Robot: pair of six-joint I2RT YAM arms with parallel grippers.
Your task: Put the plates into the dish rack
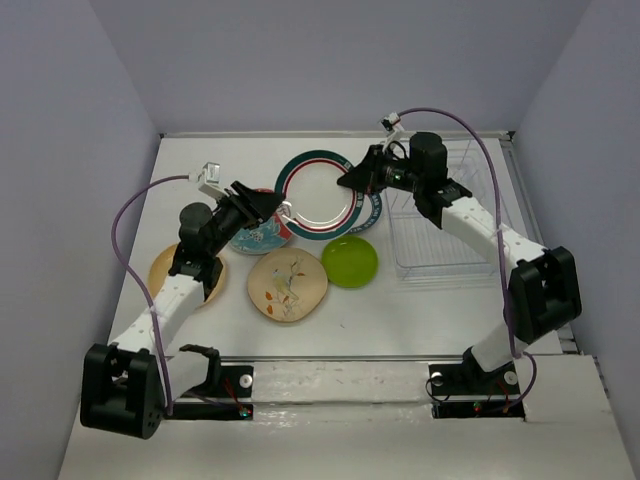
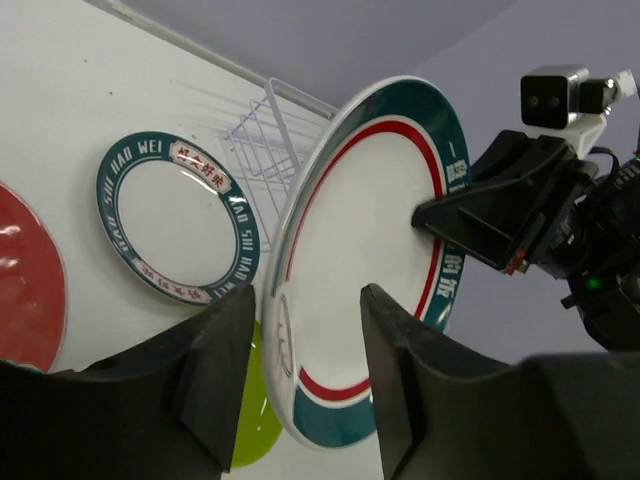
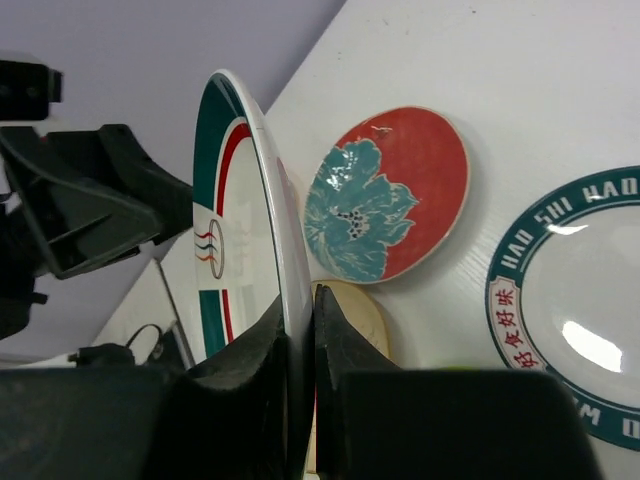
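My right gripper will next swing the plate to the rack's empty far corner, slightly up and to its right in the top view, then lower and release it.
A white plate with a teal rim [image 1: 315, 195] is held up on edge above the table. My right gripper [image 1: 350, 182] is shut on its right rim; in the right wrist view the fingers [image 3: 335, 330] pinch the rim [image 3: 262, 220]. My left gripper [image 1: 285, 212] is open, and its fingers [image 2: 215, 360] straddle the plate's near rim [image 2: 365, 260] without touching. The second white teal-rimmed plate [image 1: 368, 212] lies flat under it. The red flower plate [image 3: 390, 195], beige bird plate [image 1: 287, 283], lime plate [image 1: 349, 262] and tan-orange plate [image 1: 172, 268] lie on the table. The wire dish rack [image 1: 450, 215] stands at the right.
The left arm partly covers the red plate [image 1: 258, 238] and the tan-orange plate. Grey walls close in the table at the back and sides. The rack shows behind the raised plate in the left wrist view [image 2: 262, 150].
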